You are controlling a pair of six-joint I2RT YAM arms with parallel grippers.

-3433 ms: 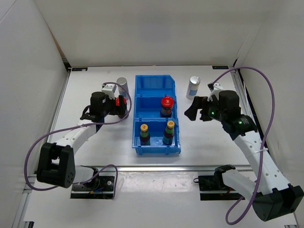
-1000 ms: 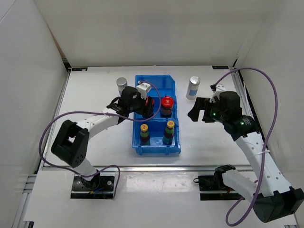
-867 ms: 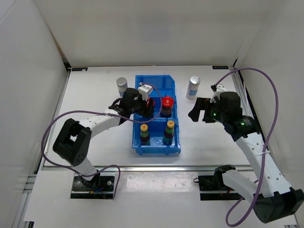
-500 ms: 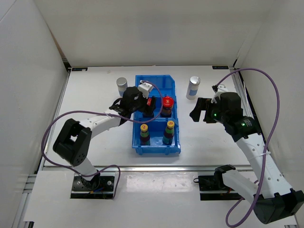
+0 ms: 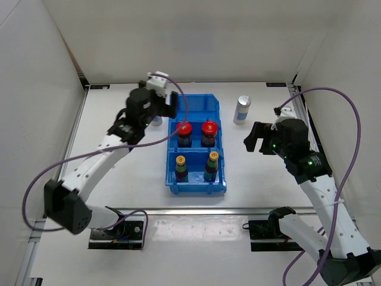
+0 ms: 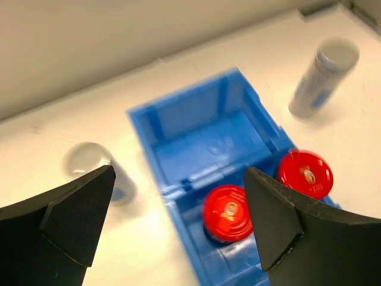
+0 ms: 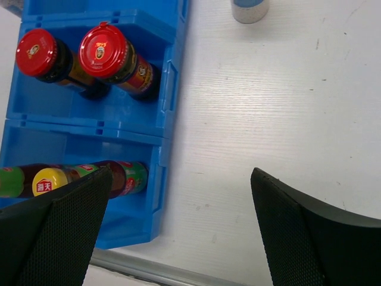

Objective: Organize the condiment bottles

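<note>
The right gripper moves outward and down around the silver cap of the bottle beside the bin next to close, since that bottle stands outside the bin's empty back section.
The blue bin (image 5: 171,156) holds two red-capped dark bottles (image 5: 184,132) (image 5: 208,131) side by side in its middle compartment and two yellow-capped green-red bottles (image 5: 181,167) (image 5: 212,164) in the front one. One silver-capped bottle (image 5: 241,109) stands right of the bin. The other (image 5: 156,121) stands left of it, mostly hidden under my left gripper (image 5: 165,107). That gripper is open and empty, raised over the bin's back left corner. My right gripper (image 5: 251,138) is open and empty over the table, right of the bin. The left wrist view shows both red caps (image 6: 229,213) (image 6: 305,173).
The bin's back compartment (image 6: 202,134) is empty. White walls close in the table on three sides. A metal rail (image 5: 196,210) runs along the front edge. Purple cables loop off both arms.
My left gripper has let go of the red-capped bottle in the middle compartment, opened, and lifted up and back to the left. The right arm has shifted slightly right.
</note>
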